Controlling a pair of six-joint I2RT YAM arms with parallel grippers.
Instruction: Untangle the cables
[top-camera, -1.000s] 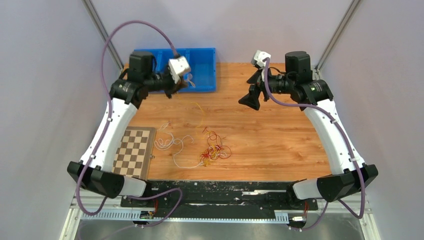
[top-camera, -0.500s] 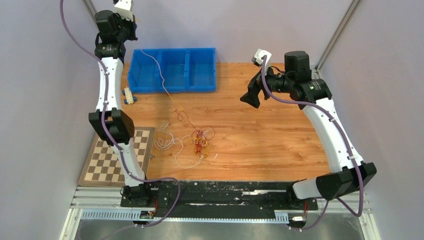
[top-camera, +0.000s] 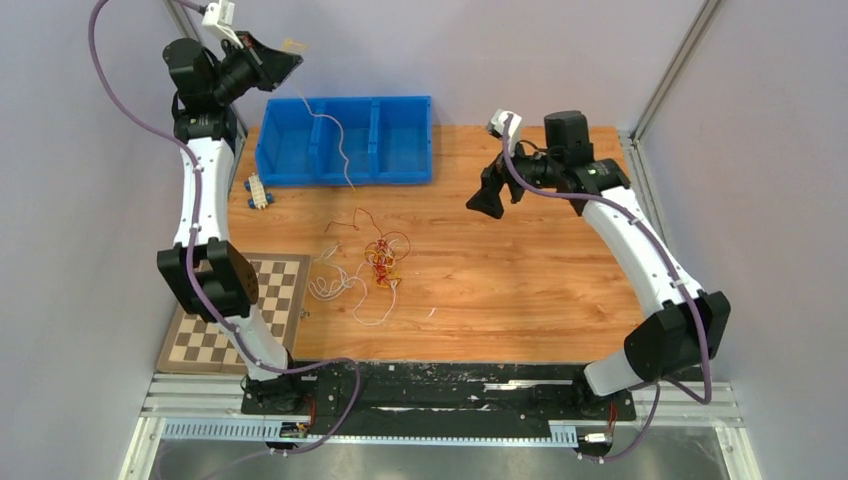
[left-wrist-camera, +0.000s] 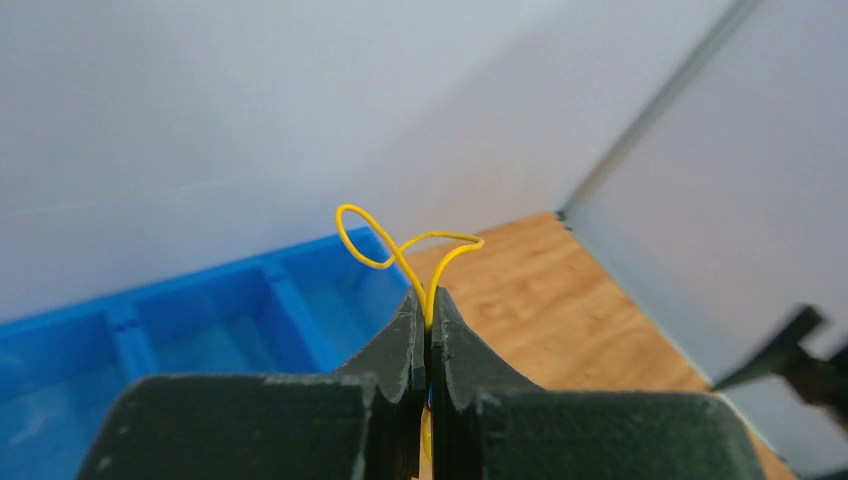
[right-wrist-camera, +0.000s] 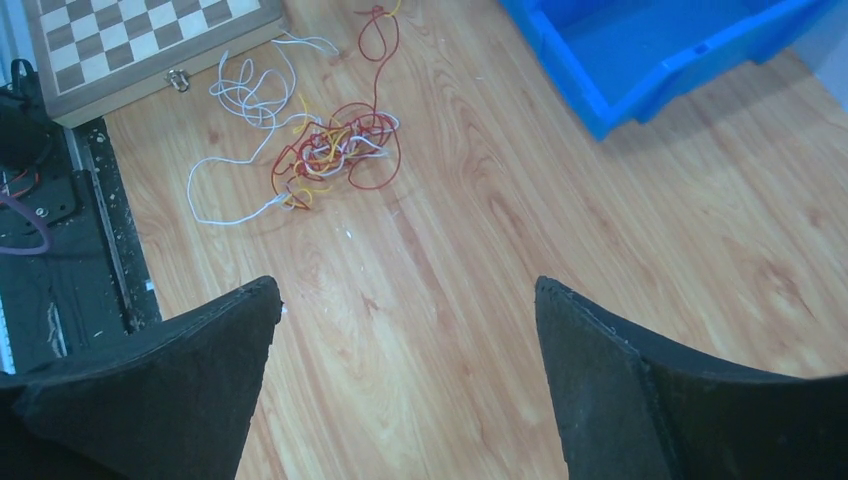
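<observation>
My right gripper should go down next onto the part of the red cable that reaches out of the tangle to the yellow cable, toward the bin side of the tangle.
My left gripper (top-camera: 288, 58) is raised high above the far left corner and is shut on a thin yellow cable (left-wrist-camera: 405, 250), whose loops stick out past the fingertips. In the top view the held cable (top-camera: 335, 140) hangs down over the blue bin to the tangle of cables (top-camera: 380, 255), red, yellow and white, on the table. White cables (top-camera: 335, 287) lie loose beside it. My right gripper (top-camera: 487, 197) is open and empty, hovering right of the tangle. The tangle also shows in the right wrist view (right-wrist-camera: 325, 155), ahead of the spread fingers.
A blue three-compartment bin (top-camera: 345, 140) stands at the back; it also shows in the right wrist view (right-wrist-camera: 660, 50). A chessboard box (top-camera: 240, 310) lies at the front left. A small white connector block (top-camera: 258, 192) sits near the bin.
My left arm has lifted high with the yellow cable, dragging the tangle back and to the left. My right gripper has moved slightly left.
</observation>
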